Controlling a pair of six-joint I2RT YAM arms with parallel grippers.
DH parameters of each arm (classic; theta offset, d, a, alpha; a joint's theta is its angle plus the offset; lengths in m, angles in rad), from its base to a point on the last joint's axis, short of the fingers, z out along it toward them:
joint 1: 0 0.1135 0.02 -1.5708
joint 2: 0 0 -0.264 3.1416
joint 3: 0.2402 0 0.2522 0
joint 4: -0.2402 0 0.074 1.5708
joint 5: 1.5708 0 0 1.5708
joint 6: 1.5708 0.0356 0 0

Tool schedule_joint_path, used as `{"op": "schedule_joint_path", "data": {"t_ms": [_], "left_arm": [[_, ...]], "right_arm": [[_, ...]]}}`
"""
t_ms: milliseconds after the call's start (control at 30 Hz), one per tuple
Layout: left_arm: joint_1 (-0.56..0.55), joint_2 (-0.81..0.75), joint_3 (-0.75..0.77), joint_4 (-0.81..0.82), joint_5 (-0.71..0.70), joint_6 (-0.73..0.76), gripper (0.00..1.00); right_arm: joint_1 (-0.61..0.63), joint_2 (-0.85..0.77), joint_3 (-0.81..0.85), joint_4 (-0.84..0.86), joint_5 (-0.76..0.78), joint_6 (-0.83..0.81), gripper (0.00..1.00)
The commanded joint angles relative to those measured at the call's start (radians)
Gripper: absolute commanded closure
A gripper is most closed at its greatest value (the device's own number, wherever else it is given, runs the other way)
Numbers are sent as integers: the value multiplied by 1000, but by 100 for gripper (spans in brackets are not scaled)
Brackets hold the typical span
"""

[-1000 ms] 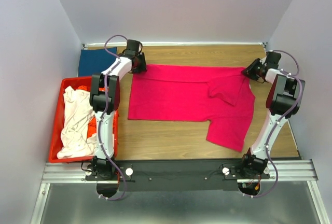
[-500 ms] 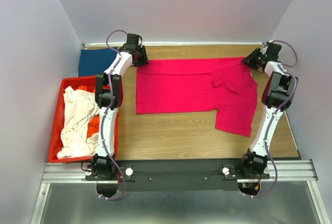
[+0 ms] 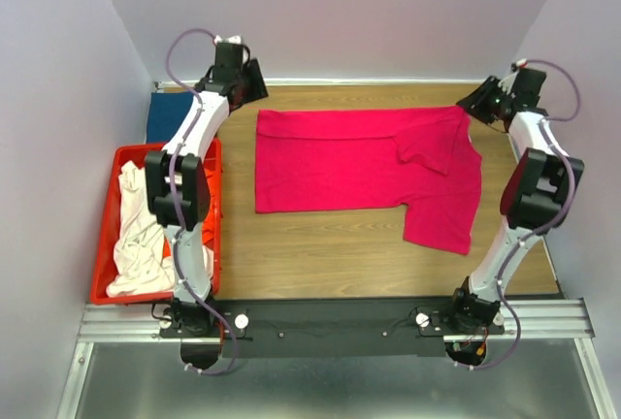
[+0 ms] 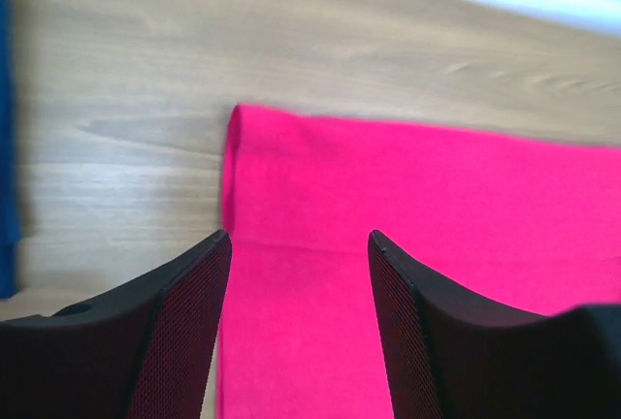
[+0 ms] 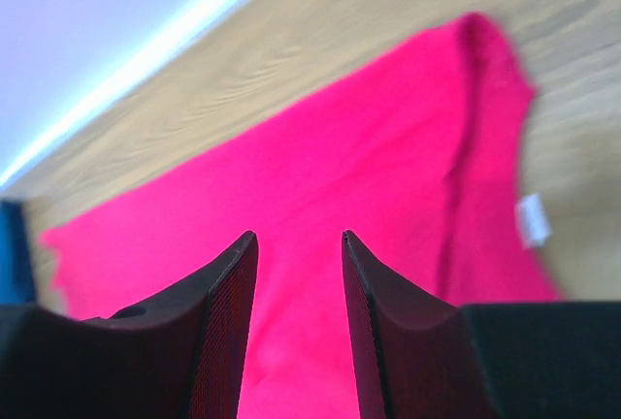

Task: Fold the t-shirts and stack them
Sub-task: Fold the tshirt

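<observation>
The pink t-shirt's near corner by the crate has bare wood next to it, back of my left gripper. My left gripper needs to move back and lower there next.
The magenta-pink t-shirt [image 3: 340,162] lies flat across the middle of the wooden table, with a fold band along its far edge and one flap reaching toward the near right. My left gripper [image 3: 256,87] hovers open above its far left corner [image 4: 238,123], nothing between the fingers [image 4: 184,312]. At the far right corner my right gripper [image 3: 477,105] is likewise open and empty over the pink cloth [image 5: 320,167]. A dark blue t-shirt [image 3: 171,116] lies folded at the far left. Cream-white [image 3: 136,225] and orange [image 3: 176,236] t-shirts sit in the crate.
The red plastic crate [image 3: 103,244] stands along the left side, beside the left arm. Walls close in the table at the back and both sides. A white label [image 5: 532,220] shows on the pink shirt near its right edge. Bare wood [image 3: 320,254] lies in front of the shirt.
The pink shirt was dragged back and rightward, then laid down. Both grippers let go of its far corners, opened wider and lifted away toward the back wall.
</observation>
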Motion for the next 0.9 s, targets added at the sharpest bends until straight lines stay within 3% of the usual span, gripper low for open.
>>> {"op": "schedule_joint_path", "data": {"t_ms": [0, 100, 233, 333, 467, 700, 867], "left_arm": [[-51, -226, -100, 68, -94, 1, 33], [-107, -364, -256, 91, -108, 1, 32], [-176, -537, -513, 131, -203, -34, 32], [-211, -671, -704, 122, -241, -70, 32], [-251, -772, -953, 100, -256, -123, 32], [-312, -811, -1120, 76, -276, -206, 31], [-312, -756, -1118, 41, -332, -218, 31]], "right_arm": [[30, -230, -161, 7, -23, 15, 53], [57, -356, -298, 13, 1, 35, 53], [94, -549, -522, 13, 144, 45, 53], [160, -703, -623, 13, 236, 58, 53], [238, -789, -716, 11, 320, 38, 50], [278, -832, -831, 13, 338, 6, 42], [284, -834, -846, 27, 302, 1, 42]]}}
